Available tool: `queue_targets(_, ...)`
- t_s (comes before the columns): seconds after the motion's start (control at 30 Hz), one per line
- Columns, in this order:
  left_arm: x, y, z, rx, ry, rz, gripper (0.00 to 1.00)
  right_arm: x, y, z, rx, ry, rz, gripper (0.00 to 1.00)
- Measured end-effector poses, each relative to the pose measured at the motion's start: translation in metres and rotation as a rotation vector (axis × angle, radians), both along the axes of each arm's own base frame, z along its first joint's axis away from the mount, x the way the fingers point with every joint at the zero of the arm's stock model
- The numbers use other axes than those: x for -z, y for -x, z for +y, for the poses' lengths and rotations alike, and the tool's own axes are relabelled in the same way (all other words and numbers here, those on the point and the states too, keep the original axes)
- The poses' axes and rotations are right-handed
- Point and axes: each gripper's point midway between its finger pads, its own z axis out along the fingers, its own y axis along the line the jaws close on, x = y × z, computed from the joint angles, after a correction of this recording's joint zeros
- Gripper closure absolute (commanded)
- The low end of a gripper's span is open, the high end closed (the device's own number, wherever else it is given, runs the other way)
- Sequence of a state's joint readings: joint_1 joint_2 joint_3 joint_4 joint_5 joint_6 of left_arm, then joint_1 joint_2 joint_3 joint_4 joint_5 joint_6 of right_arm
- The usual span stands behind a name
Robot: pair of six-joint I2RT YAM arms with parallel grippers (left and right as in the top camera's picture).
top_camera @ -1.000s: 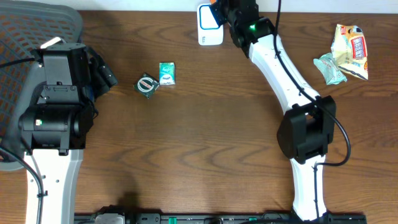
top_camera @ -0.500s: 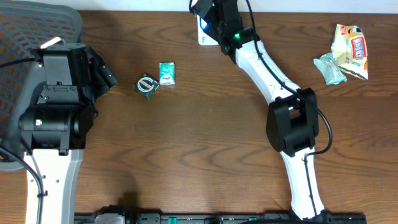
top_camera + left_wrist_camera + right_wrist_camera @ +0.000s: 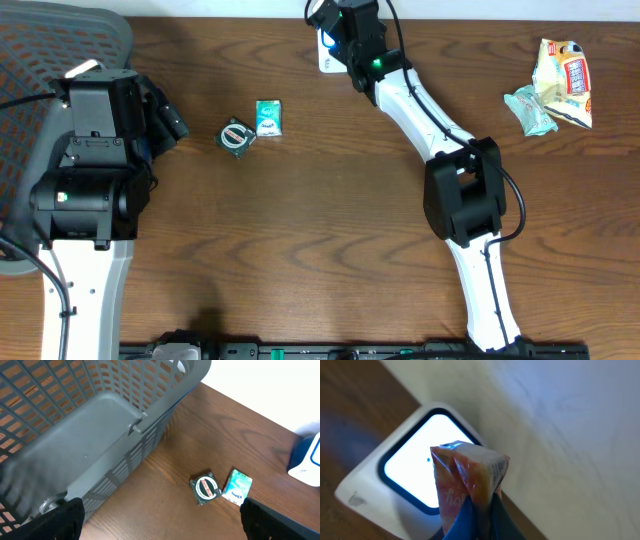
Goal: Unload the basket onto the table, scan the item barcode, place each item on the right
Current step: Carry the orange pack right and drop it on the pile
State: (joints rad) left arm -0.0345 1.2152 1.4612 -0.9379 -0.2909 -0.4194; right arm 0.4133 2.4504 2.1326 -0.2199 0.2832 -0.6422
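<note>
I need to swing my right gripper to the right in the overhead view next, toward the yellow snack bag, because the orange-red packet already faces the lit scanner window.
My right gripper (image 3: 481, 516) is shut on an orange-red snack packet (image 3: 465, 477), pinched between its blue fingers (image 3: 462, 522). The packet hangs right in front of the lit, blue-rimmed window of the white barcode scanner (image 3: 415, 470). From overhead, the right gripper (image 3: 338, 22) hovers over the scanner (image 3: 324, 62) at the table's back edge and hides most of it; the packet does not show there. My left gripper (image 3: 165, 530) stands open and empty beside the basket, well short of the small items.
A square dark green packet with a round label (image 3: 236, 136) and a teal packet (image 3: 268, 117) lie left of centre. A grey mesh basket (image 3: 40, 60) fills the far left. A yellow snack bag (image 3: 562, 72) and a teal wrapper (image 3: 528, 108) lie at the back right.
The right arm has come down at the back edge, carrying the packet over the scanner. The left arm has not moved.
</note>
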Motion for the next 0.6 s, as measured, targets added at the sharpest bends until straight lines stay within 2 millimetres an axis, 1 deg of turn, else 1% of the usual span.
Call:
queue_targets(0.07, 0.0, 0.0, 0.0, 0.0, 0.0, 0.0, 0.02, 0.001, -0.001, -0.008, 0.047, -0.032, 0.005, 0.99)
queue_targets(0.13, 0.0, 0.0, 0.0, 0.0, 0.0, 0.0, 0.02, 0.003, -0.002, -0.024, 0.103, -0.068, 0.028, 0.99)
queue_targets(0.23, 0.0, 0.0, 0.0, 0.0, 0.0, 0.0, 0.02, -0.002, -0.002, -0.063, 0.202, -0.115, 0.069, 0.99)
queue_targets(0.27, 0.0, 0.0, 0.0, 0.0, 0.0, -0.001, 0.02, -0.007, 0.0, -0.084, 0.245, -0.124, 0.086, 0.99)
queue_targets(0.3, 0.0, 0.0, 0.0, 0.0, 0.0, 0.0, 0.02, -0.011, 0.0, -0.097, 0.27, -0.13, 0.095, 0.99)
queue_targets(0.4, 0.0, 0.0, 0.0, 0.0, 0.0, 0.0, 0.02, -0.027, 0.013, -0.181, 0.431, -0.126, 0.147, 0.99)
queue_targets(0.43, 0.0, 0.0, 0.0, 0.0, 0.0, -0.001, 0.02, -0.028, 0.02, -0.207, 0.486, -0.11, 0.173, 0.99)
queue_targets(0.47, 0.0, 0.0, 0.0, 0.0, 0.0, 0.0, 0.02, -0.026, 0.03, -0.234, 0.544, -0.094, 0.207, 0.99)
queue_targets(0.53, 0.0, 0.0, 0.0, 0.0, 0.0, -0.001, 0.03, -0.022, 0.041, -0.271, 0.618, -0.077, 0.245, 0.99)
queue_targets(0.57, 0.0, 0.0, 0.0, 0.0, 0.0, 0.0, 0.02, -0.018, 0.049, -0.292, 0.662, -0.066, 0.272, 0.99)
queue_targets(0.6, 0.0, 0.0, 0.0, 0.0, 0.0, -0.001, 0.02, -0.013, 0.056, -0.307, 0.69, -0.058, 0.298, 0.99)
